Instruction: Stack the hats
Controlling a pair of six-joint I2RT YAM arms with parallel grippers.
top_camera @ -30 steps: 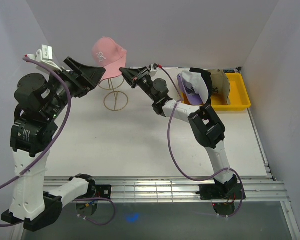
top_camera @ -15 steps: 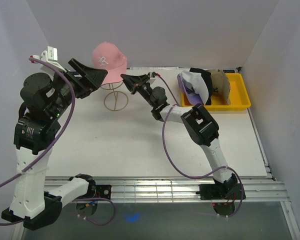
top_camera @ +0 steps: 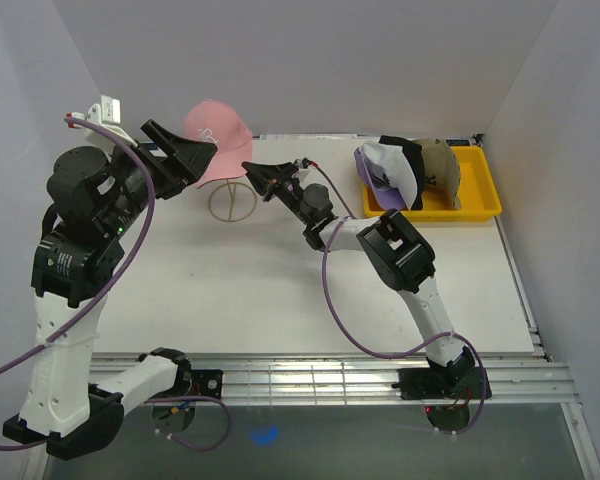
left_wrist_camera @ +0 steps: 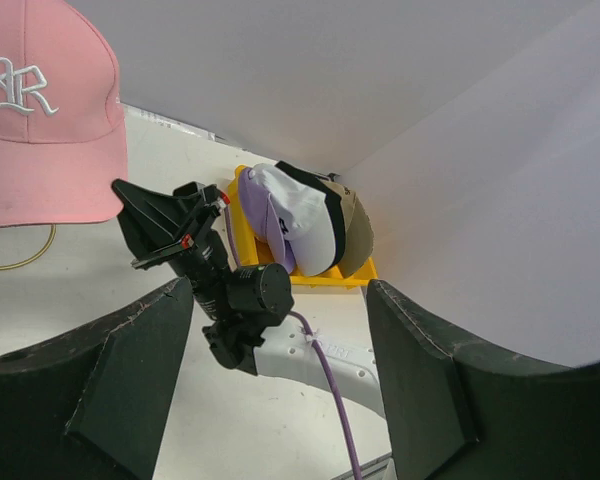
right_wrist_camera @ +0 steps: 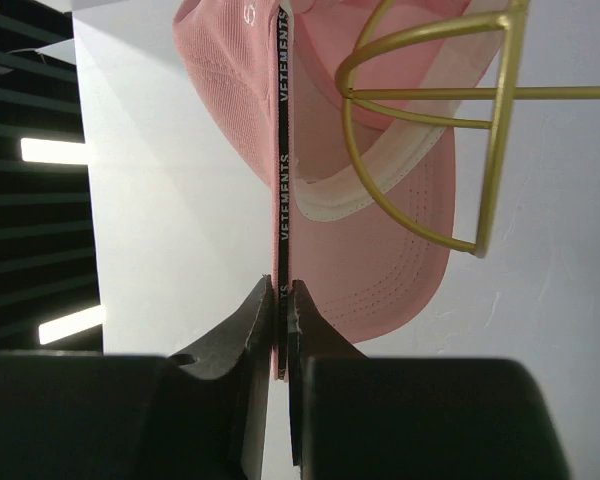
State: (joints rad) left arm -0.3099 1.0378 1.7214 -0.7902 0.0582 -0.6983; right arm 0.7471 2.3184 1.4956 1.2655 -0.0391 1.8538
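Note:
The stand's wire top (right_wrist_camera: 402, 95) still sticks out of the opening of the pink hat. My right gripper will next lower the hat by its brim around the wire.
A pink hat (top_camera: 218, 125) with a white "R" sits over the top of a gold wire stand (top_camera: 230, 200). My right gripper (top_camera: 248, 168) is shut on the side edge of that hat's brim; in the right wrist view the pads (right_wrist_camera: 285, 295) pinch a black lettered strip (right_wrist_camera: 283, 150) beside the pink fabric (right_wrist_camera: 350, 180) and the gold wire (right_wrist_camera: 430, 95). My left gripper (top_camera: 202, 155) hangs open just left of the hat, holding nothing. In the yellow bin (top_camera: 475, 195) stand a purple hat (top_camera: 373, 180), a white hat (top_camera: 390, 165), a black hat (top_camera: 412, 158) and a tan hat (top_camera: 440, 172).
The left wrist view shows the pink hat (left_wrist_camera: 40, 110) at upper left, the right arm's gripper (left_wrist_camera: 130, 200) beside its brim, and the bin's hats (left_wrist_camera: 300, 215) in the far corner. White walls close in the back and both sides.
The right gripper has brought the pink hat down and nearer over the stand. The left arm has shifted slightly right and down, its jaws still open.

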